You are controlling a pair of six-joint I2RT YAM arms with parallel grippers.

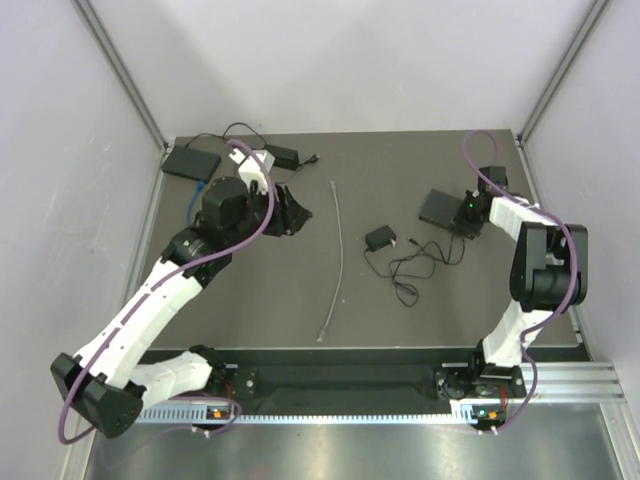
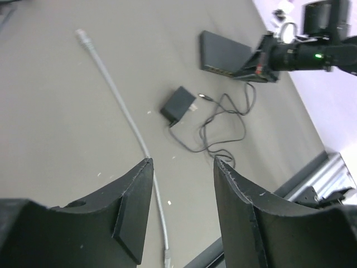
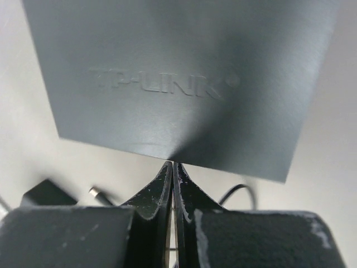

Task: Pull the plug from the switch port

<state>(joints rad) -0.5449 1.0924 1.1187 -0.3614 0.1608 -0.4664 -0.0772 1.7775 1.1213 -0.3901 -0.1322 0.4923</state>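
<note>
I will move my left gripper left in the top view, then down, and close on the blue cable partway along its length, away from the dark box.
The dark TP-LINK switch (image 1: 437,207) lies at the right of the table; it fills the top of the right wrist view (image 3: 178,78). My right gripper (image 3: 173,164) is shut on nothing, its tips against the switch's near edge. It also shows in the top view (image 1: 464,218). A small barrel plug (image 3: 97,194) on a black cord lies loose on the table beside the black power adapter (image 1: 380,238). A grey cable (image 1: 339,250) with a plug at each end lies free mid-table. My left gripper (image 2: 183,163) is open and empty above the table, far left of the switch (image 2: 223,53).
A second dark box (image 1: 192,162) with a blue cable and a black adapter (image 1: 281,155) sits at the back left. The black cord (image 1: 415,265) loops in front of the switch. A metal rail (image 1: 350,378) runs along the near edge.
</note>
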